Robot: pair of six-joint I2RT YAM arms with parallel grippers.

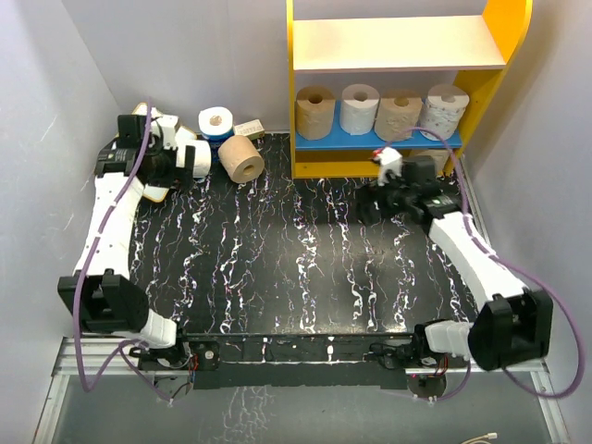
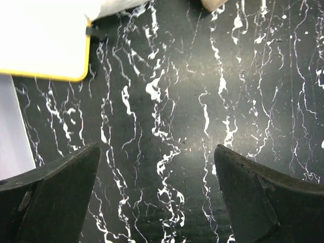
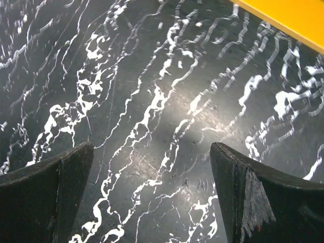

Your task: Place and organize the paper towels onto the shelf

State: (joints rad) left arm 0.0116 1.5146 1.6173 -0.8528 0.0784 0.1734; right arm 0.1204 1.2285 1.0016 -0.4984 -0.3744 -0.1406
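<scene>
My right gripper has to swing left in the top view to the tan roll and turn, going onto its shelf-side [image 1: 258,165], which faces bare table.
The yellow-framed shelf [image 1: 495,65] stands at the back right. Its blue lower board holds a row of rolls: tan [image 1: 315,111], white [image 1: 359,108], tan [image 1: 399,113], white patterned [image 1: 446,110]. Loose on the table at the back left are a tan roll [image 1: 241,157], a blue-wrapped white roll [image 1: 215,122] and a white roll [image 1: 197,157]. My left gripper [image 1: 178,171] is open and empty beside the white roll; in its wrist view [image 2: 157,152] only bare table lies between the fingers. My right gripper [image 1: 372,202] is open and empty over the table before the shelf [image 3: 152,149].
A white board with a yellow rim [image 2: 40,35] lies at the top left of the left wrist view. A small box [image 1: 250,129] sits behind the tan roll. The shelf's yellow base edge [image 3: 288,15] shows in the right wrist view. The black marbled table [image 1: 277,259] lies between the arms.
</scene>
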